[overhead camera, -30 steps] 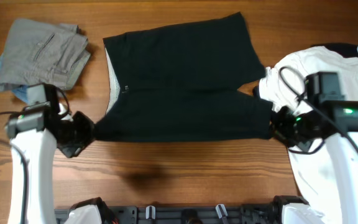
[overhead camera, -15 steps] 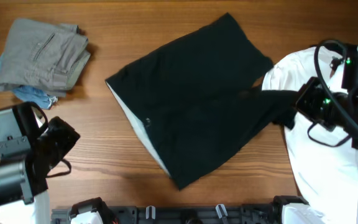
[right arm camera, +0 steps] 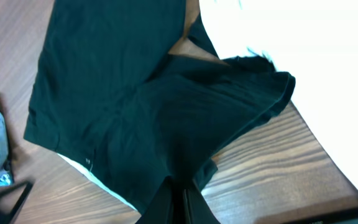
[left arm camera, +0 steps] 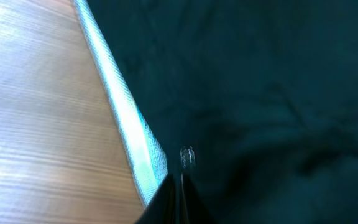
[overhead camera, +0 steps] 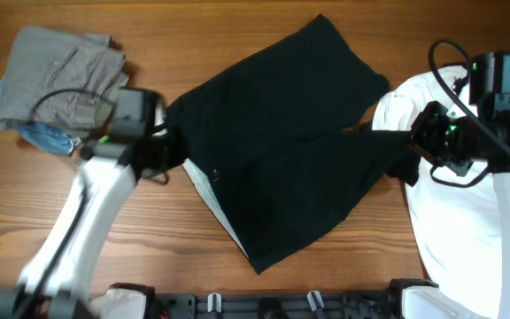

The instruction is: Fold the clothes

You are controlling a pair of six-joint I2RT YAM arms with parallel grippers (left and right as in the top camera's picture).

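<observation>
My left gripper should open next, then reach for the end of the shorts' waistband nearest my base, since it is still shut and holds no cloth.
The clothes, black shorts (overhead camera: 282, 151), lie slantwise on the wooden table with the pale speckled waistband lining (overhead camera: 211, 199) showing along the lower left edge. My left gripper (overhead camera: 173, 146) is shut at the waistband's upper left end. In the left wrist view its tips (left arm camera: 182, 186) meet over the black cloth beside the lining (left arm camera: 126, 124), and no fabric shows between them. My right gripper (overhead camera: 412, 146) is shut on the shorts' right leg hem. In the right wrist view the fabric (right arm camera: 117, 93) bunches into the jaws (right arm camera: 182, 193).
A large white T-shirt (overhead camera: 476, 221) lies at the right edge under the right arm. Folded grey trousers (overhead camera: 56, 80) with a blue cloth (overhead camera: 47, 135) sit at the back left. The arm bases line the front edge.
The shorts, stretched flat between both grippers a second ago, now lie diagonal. The cloth slipped out of my shut left gripper, which drew back to the front left, then swung over to the waistband. The right keeps its hold.
</observation>
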